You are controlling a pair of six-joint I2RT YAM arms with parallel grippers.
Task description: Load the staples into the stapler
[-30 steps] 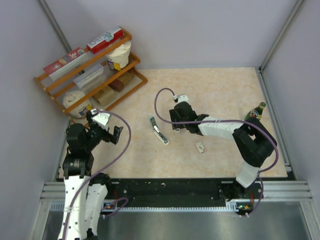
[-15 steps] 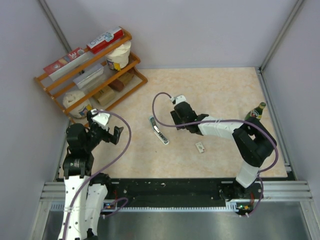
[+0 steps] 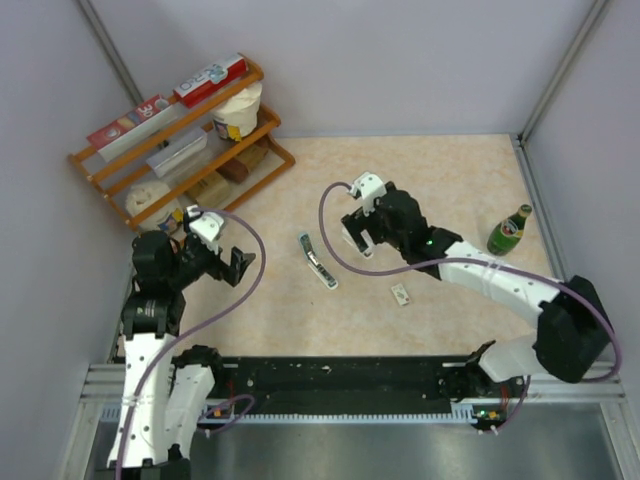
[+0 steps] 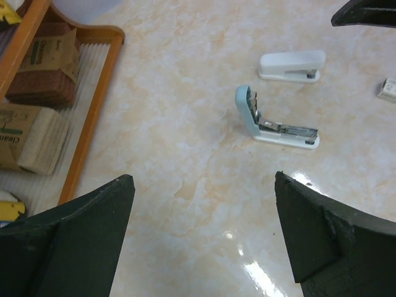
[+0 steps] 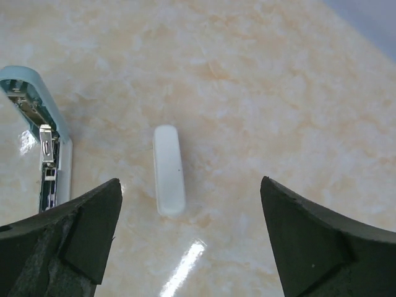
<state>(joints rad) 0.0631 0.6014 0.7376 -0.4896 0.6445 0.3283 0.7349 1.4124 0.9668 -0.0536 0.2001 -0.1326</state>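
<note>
My left gripper should move past the blue stapler, turning and going down around the white stapler's middle, because the white stapler lies lengthwise across the gap between my fingers.
A light-blue stapler lies flipped open in the middle of the table, its metal channel showing; it also shows in the left wrist view and at the left edge of the right wrist view. A small closed white stapler lies right of it on the table, also seen in the left wrist view. The staples, a tiny whitish packet, lie nearer the front, apart from both. My right gripper hovers open above the white stapler. My left gripper is open and empty, left of the blue stapler.
A wooden rack with boxes, a cup and packets stands at the back left; its lower shelf shows in the left wrist view. A green bottle stands at the right. Walls close in the table on three sides.
My right arm has stretched out and its gripper has risen and shifted slightly right and back over the white stapler. My left gripper has moved a little right. The white stapler has been turned; the blue stapler and staples have not moved.
</note>
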